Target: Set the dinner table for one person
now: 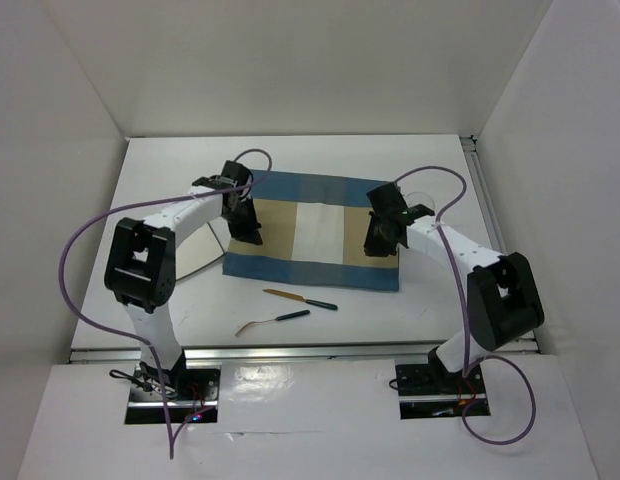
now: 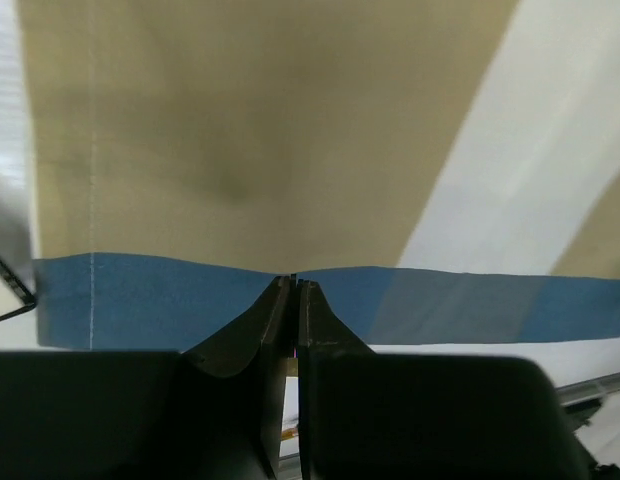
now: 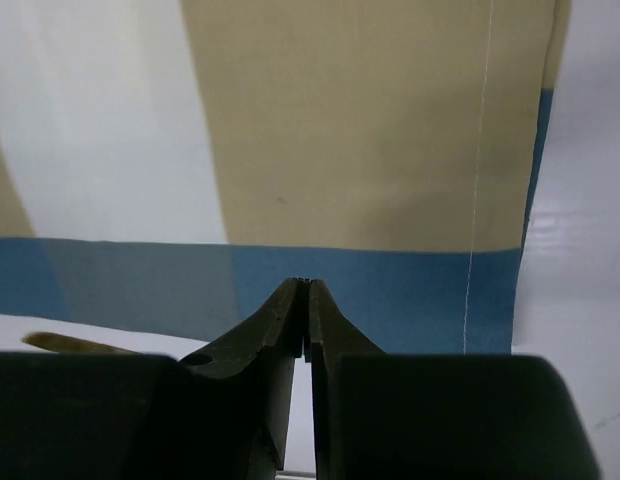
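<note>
The placemat (image 1: 312,243) lies slightly crooked. Next, it gets pressed down beside the placemat's near blue border by my left gripper, then slides toward the white plate.
The dinner table (image 1: 320,160) is a white tabletop. A blue-and-tan striped placemat (image 1: 312,243) lies flat at its middle. My left gripper (image 1: 247,228) is over the mat's left part. In the left wrist view its jaws (image 2: 294,280) are shut, tips on the blue border (image 2: 140,300), where the cloth puckers slightly. My right gripper (image 1: 382,240) is over the mat's right part. In the right wrist view it (image 3: 305,283) is shut, tips on the blue border (image 3: 410,295). A knife (image 1: 300,299) and a fork (image 1: 274,321) lie in front of the mat.
A white square plate (image 1: 195,255) lies left of the mat, partly under my left arm. A metal rail (image 1: 310,350) edges the near side. White walls enclose the table. The knife's tan tip shows in the right wrist view (image 3: 70,345).
</note>
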Motion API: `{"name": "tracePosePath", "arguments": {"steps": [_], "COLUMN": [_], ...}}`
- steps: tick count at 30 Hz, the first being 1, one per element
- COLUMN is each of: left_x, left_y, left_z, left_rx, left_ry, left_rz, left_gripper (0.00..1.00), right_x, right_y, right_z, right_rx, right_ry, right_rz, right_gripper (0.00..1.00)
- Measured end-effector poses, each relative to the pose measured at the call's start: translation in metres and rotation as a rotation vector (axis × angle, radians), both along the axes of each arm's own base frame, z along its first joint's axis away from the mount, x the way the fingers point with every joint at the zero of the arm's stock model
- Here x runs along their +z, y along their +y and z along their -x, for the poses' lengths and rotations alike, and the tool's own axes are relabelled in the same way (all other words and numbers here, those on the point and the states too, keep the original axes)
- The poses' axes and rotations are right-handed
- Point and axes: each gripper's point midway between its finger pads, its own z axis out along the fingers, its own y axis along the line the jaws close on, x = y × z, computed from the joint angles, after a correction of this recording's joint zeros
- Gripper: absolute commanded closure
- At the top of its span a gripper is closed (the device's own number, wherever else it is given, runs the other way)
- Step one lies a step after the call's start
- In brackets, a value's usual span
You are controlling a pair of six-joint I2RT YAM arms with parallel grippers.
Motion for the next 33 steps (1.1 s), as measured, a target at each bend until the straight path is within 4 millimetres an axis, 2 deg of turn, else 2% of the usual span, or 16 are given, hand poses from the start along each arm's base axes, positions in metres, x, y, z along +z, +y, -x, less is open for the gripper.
{"name": "tracePosePath", "arguments": {"steps": [3,12,24,28,33], "left_x": [-0.026,-0.054,-0.061,-0.061,-0.061], "left_y": [-0.002,0.000,0.008,0.013,0.031], "left_z": [0.014,0.017,0.015,0.011,0.007], "left_rx": [-0.025,-0.026,-0.009,0.004,0.047], "left_ry": [0.074,0.140,0.152,0.151,0.156], "left_rz": [-0.035,-0.058,-0.100,-0.124,-0.144], "left_gripper": [0.84,0.84,0.84,0.83,0.83], "right_x": [-0.022,-0.075,-0.073,-0.073,-0.072], "right_y": [-0.004,-0.008,0.009,0.009,0.005], "right_z": [0.011,0.006,-0.055,-0.058,-0.053], "right_rx": [0.002,-0.021,0.001,-0.001,-0.012], "right_ry": [0.073,0.182,0.111,0.106,0.090], "right_rz": [-0.004,-0.020,-0.045,-0.039,-0.040], "right_gripper": [0.84,0.84,0.85,0.85,0.85]}}
